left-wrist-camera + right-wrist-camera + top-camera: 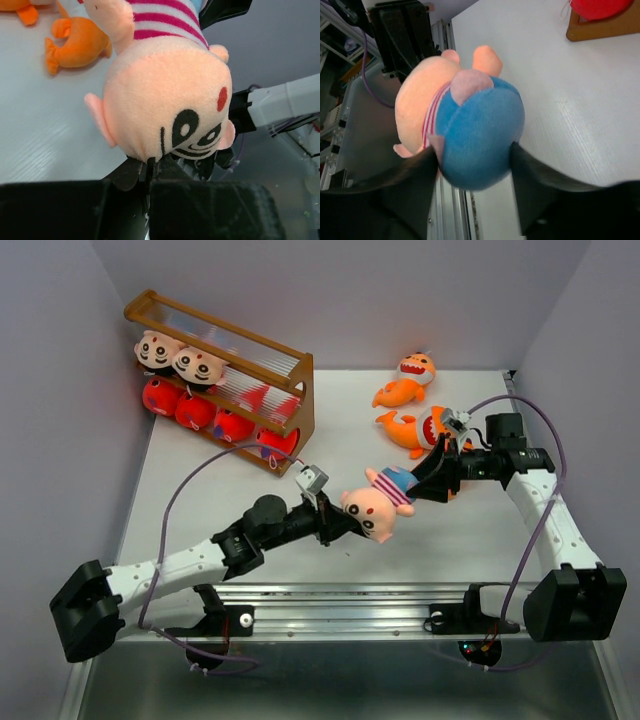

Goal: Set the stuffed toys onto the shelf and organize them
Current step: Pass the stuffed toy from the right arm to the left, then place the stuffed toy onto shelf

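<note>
My left gripper holds the toy and next will turn outward to the shelf on its left in the top view and release it on the shelf's middle level's empty part (pixel 255 396).
A boy toy (pixel 378 502) in a striped shirt and blue pants hangs above the table between both grippers. My left gripper (pixel 345 523) is shut on the black hair at its head (pixel 165 100); its jaws (pixel 150 167) are nearly together. My right gripper (pixel 418 483) is opening around its blue bottom (pixel 475 125), with a finger (pixel 540 172) on each side. The brown shelf (pixel 290 415) stands at the back left. Two boy toys (pixel 178 358) sit on its middle tier and several red sharks (pixel 195 410) on its bottom tier. Three orange sharks (pixel 405 380) (pixel 415 430) lie on the table at the right.
The middle orange shark (pixel 80 42) lies just behind the right gripper. The shelf's near corner (pixel 605 27) with a red shark (pixel 600 7) is left of the held toy. Grey walls close in three sides. A metal rail (pixel 350 595) runs along the table's front edge.
</note>
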You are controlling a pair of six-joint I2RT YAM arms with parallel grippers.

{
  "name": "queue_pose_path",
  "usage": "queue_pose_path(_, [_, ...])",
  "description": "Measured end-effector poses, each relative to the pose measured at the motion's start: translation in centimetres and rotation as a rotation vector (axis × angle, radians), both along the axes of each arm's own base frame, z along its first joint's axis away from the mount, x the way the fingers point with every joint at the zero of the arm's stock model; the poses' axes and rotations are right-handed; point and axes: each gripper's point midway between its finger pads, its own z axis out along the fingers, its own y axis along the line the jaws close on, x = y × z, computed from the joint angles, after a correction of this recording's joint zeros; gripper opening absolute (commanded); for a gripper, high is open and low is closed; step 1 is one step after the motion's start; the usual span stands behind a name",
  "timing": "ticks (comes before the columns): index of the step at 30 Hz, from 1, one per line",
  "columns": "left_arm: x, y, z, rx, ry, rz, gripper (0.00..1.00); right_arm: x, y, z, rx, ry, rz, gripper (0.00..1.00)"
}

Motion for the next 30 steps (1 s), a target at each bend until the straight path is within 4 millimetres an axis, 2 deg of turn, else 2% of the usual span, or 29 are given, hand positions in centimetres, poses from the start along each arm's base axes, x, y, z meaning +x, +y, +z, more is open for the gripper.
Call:
queue_pose_path(1, [0.0, 0.6, 0.0, 0.025, -0.03, 0.005, 0.0, 0.1, -0.1, -0.2, -0.01, -0.009, -0.003, 1.0])
queue_pose_path(4, [0.0, 2.5, 0.9, 0.066, -0.114, 0.038, 0.0, 0.2, -0.3, -0.8, -0.04, -0.009, -0.016, 1.0])
queue_pose_path(9, [1.2, 7.6, 2.6, 0.154, -0.248, 0.166, 0.0, 1.4, -0.9, -1.8, -0.118, -0.013, -0.079, 1.0])
queue_pose_path(12, [3.2, 11.0, 3.4, 0.21, -0.282, 0.286, 0.0, 2.2, -1.2, -2.3, -0.152, -0.039, -0.126, 1.0])
queue_pose_path(15, [5.8, 14.5, 3.1, 0.309, -0.283, 0.4, 0.0, 2.7, -1.6, -3.4, -0.183, -0.051, -0.163, 1.0])
queue_pose_path(21, [8.6, 17.5, 3.6, 0.429, -0.255, 0.475, 0.0, 2.6, -2.0, -6.1, -0.219, -0.022, -0.181, 1.0])
queue_pose_path(25, [11.0, 20.6, 2.5, 0.505, -0.177, 0.558, 0.0, 2.5, -2.3, -7.5, -0.24, -0.011, -0.192, 1.0])
queue_pose_path(30, [13.1, 24.6, 0.4, 0.558, -0.064, 0.663, 0.0, 2.7, -2.6, -7.0, -0.258, -0.06, -0.211, 1.0])
